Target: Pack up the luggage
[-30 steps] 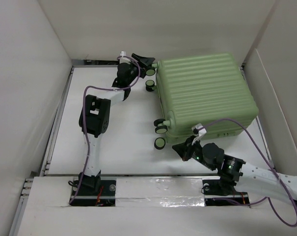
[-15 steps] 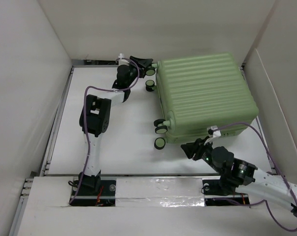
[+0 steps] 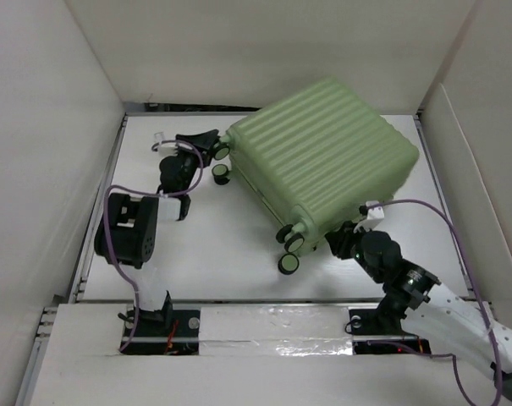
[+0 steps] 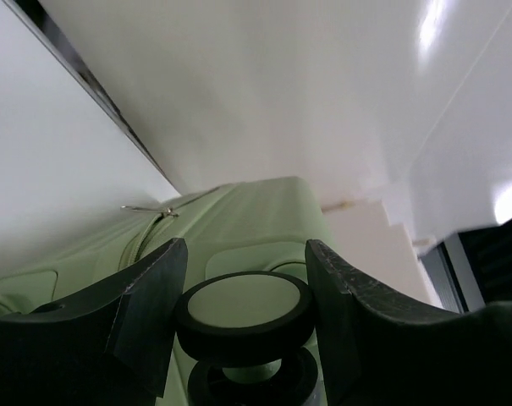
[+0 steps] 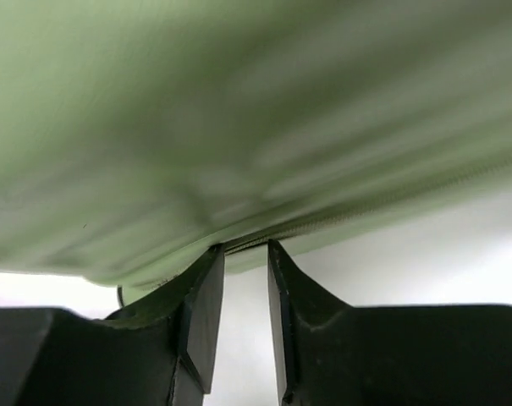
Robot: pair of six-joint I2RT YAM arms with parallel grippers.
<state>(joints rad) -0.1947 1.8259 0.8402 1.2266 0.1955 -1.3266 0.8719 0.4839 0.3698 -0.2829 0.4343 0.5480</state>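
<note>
The left gripper pulls the luggage's held wheel [image 4: 243, 303] back and to the left in the top view next, because the luggage [image 3: 323, 161] lies crooked.
The pale green ribbed luggage [image 3: 323, 161] lies closed and turned askew at the back right of the white table, with its black caster wheels facing left and front. My left gripper [image 3: 213, 147] is shut on the far left wheel [image 4: 243, 303], which fills the gap between the two fingers in the left wrist view. My right gripper [image 3: 340, 243] is at the luggage's near edge. In the right wrist view its jaws [image 5: 245, 249] stand a narrow gap apart with nothing between them. Their tips touch the zipper seam of the green shell [image 5: 239, 127].
White walls box the table in on the left, back and right [image 3: 471, 169]. A metal rail [image 3: 103, 194] runs along the left edge. Two more wheels [image 3: 289, 263] stick out toward the front. Purple cables trail from both arms.
The luggage has swung round and shifted left, and its wheel end now points to the front left. My left gripper moved left and nearer with the wheel. My right gripper moved up to the luggage's near edge.
</note>
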